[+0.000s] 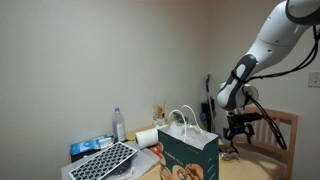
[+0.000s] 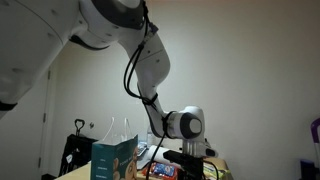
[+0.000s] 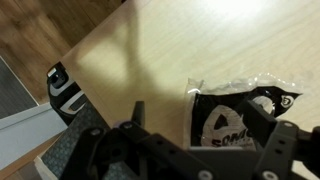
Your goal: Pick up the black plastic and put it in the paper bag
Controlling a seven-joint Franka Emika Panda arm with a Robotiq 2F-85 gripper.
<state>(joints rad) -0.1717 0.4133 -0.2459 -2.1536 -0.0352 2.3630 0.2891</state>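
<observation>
Next, my gripper moves down and toward the right in the wrist view onto the black plastic's white-printed middle (image 3: 232,118), since one finger's end hangs over the wrapper.
The black plastic (image 3: 232,118) is a crumpled dark wrapper with white print, lying flat on the light wooden table (image 3: 150,50). In the wrist view my gripper (image 3: 200,112) is open just above it, with one finger left of the wrapper and the other over its right part. The dark-green paper bag (image 1: 188,155) with white handles stands upright beside the gripper (image 1: 237,128), and shows in both exterior views (image 2: 115,160). In an exterior view the gripper (image 2: 190,160) hangs low over the table. The plastic itself can be made out in the first exterior view.
A grey keyboard-like slab (image 1: 105,160), a water bottle (image 1: 119,125) and a paper roll (image 1: 147,137) sit beyond the bag. A wooden chair (image 1: 285,130) stands behind the arm. The table edge and a black-and-white object on the floor (image 3: 62,90) lie to the left in the wrist view.
</observation>
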